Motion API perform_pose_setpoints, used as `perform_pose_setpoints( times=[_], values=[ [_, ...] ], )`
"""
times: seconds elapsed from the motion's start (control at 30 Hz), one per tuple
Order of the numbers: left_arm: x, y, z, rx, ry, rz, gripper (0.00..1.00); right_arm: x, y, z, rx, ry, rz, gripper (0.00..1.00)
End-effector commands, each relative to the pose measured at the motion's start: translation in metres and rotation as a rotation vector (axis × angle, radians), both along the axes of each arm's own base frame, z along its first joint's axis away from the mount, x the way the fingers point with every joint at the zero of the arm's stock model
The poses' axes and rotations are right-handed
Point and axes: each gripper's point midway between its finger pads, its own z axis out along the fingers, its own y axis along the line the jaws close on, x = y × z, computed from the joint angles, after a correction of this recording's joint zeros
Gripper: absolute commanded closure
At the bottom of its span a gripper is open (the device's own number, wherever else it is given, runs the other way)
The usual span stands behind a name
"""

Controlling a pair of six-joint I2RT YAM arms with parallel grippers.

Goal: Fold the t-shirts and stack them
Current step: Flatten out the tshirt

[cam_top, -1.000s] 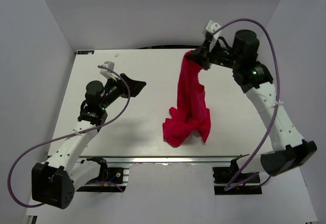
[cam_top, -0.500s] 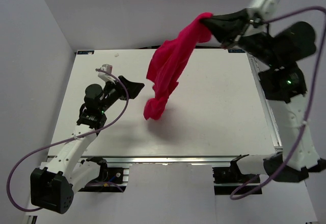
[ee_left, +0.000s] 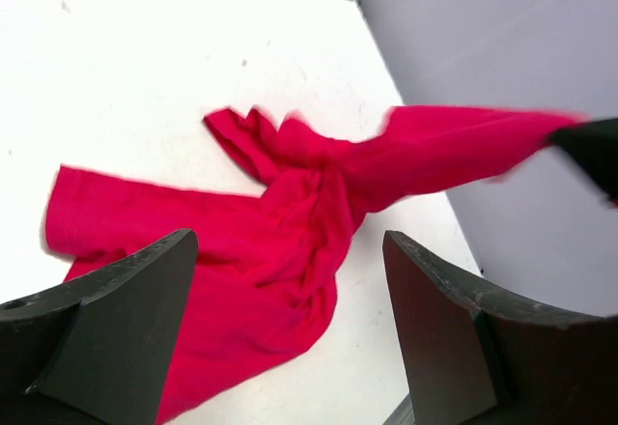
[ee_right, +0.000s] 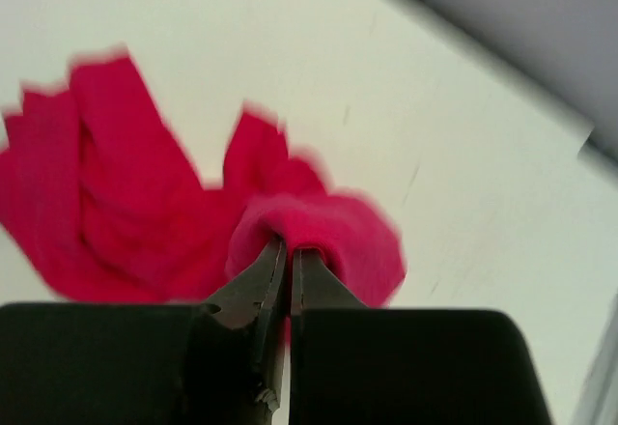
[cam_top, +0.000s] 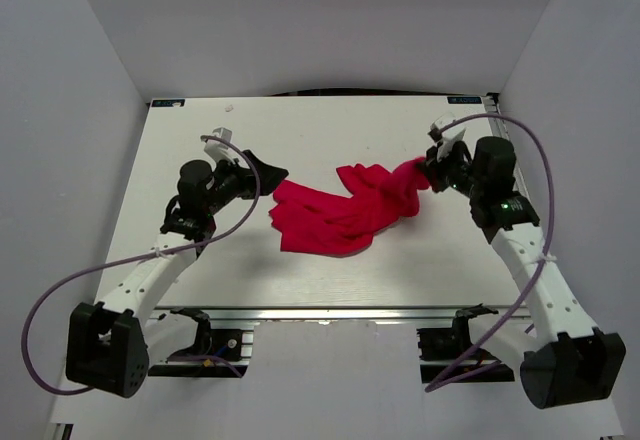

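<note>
The robot will next lower its left gripper, tilting it steeper, to the t-shirt's corner by that gripper's fingers, because that corner is opposite the t-shirt's end that the right gripper holds.
The red t-shirt (cam_top: pixel 335 215) lies crumpled across the middle of the white table, one end stretched up to the right. My right gripper (cam_top: pixel 428 169) is shut on that raised end of the t-shirt (ee_right: pixel 319 237), the cloth bunched around its fingertips. My left gripper (cam_top: pixel 268 171) stands open just left of the cloth's left edge, with nothing between its fingers. In the left wrist view the t-shirt (ee_left: pixel 270 251) spreads on the table beyond and between the two wide-apart fingers (ee_left: pixel 126 309).
The white table (cam_top: pixel 330 125) is walled by grey panels on the left, back and right. Its metal front rail (cam_top: pixel 320 312) runs along the near edge. Purple cables loop from both arms.
My right gripper swung the t-shirt high to the back right, then dropped to the table's right middle. The cloth went from hanging to lying spread leftward. The left gripper barely moved.
</note>
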Motion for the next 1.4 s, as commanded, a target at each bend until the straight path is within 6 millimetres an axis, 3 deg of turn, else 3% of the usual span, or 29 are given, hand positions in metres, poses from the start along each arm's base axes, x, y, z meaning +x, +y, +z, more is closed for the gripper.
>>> perform_pose_setpoints(
  times=[0.0,0.23,0.27,0.33,0.37,0.53,0.67,0.7,0.73,0.83,0.87,0.93,1.13,1.23,1.37],
  values=[
    [0.004,-0.007,0.002,-0.002,0.006,-0.044,0.12,0.006,-0.022,-0.013,-0.032,0.016,-0.094,1.00],
    [0.021,-0.023,-0.043,0.075,0.096,-0.151,0.12,0.012,-0.038,-0.034,-0.011,0.087,-0.155,1.00],
    [0.025,-0.027,-0.060,0.088,0.143,-0.170,0.13,0.013,-0.038,-0.036,-0.008,0.093,-0.157,1.00],
    [0.030,-0.031,-0.072,0.114,0.188,-0.191,0.13,0.013,-0.039,-0.040,-0.003,0.105,-0.158,1.00],
    [0.035,-0.032,-0.089,0.138,0.239,-0.187,0.14,0.014,-0.039,-0.042,0.002,0.112,-0.161,1.00],
    [0.064,-0.006,-0.116,0.329,0.363,0.055,0.14,0.017,-0.038,-0.043,0.027,0.129,-0.150,1.00],
    [0.091,0.004,-0.138,0.413,0.420,0.125,0.17,0.021,-0.034,-0.046,0.045,0.153,-0.136,1.00],
    [0.095,0.004,-0.159,0.448,0.464,0.117,0.19,0.022,-0.033,-0.046,0.044,0.156,-0.131,1.00],
    [0.107,0.000,-0.153,0.454,0.440,0.109,0.21,0.023,-0.033,-0.046,0.046,0.158,-0.130,1.00],
    [0.116,-0.008,-0.175,0.486,0.478,0.055,0.26,0.025,-0.034,-0.045,0.049,0.161,-0.132,1.00],
    [0.125,-0.012,-0.169,0.482,0.462,0.044,0.27,0.026,-0.035,-0.044,0.050,0.158,-0.132,1.00],
    [0.122,-0.012,-0.181,0.512,0.498,0.021,0.28,0.027,-0.037,-0.043,0.054,0.154,-0.141,1.00],
    [0.120,-0.010,-0.184,0.553,0.497,-0.013,0.28,0.030,-0.041,-0.044,0.065,0.163,-0.156,1.00],
    [0.120,-0.011,-0.195,0.567,0.509,-0.037,0.28,0.031,-0.043,-0.044,0.066,0.166,-0.159,1.00],
    [0.121,-0.018,-0.205,0.559,0.526,-0.067,0.34,0.030,-0.045,-0.044,0.066,0.167,-0.165,1.00]
  ],
)
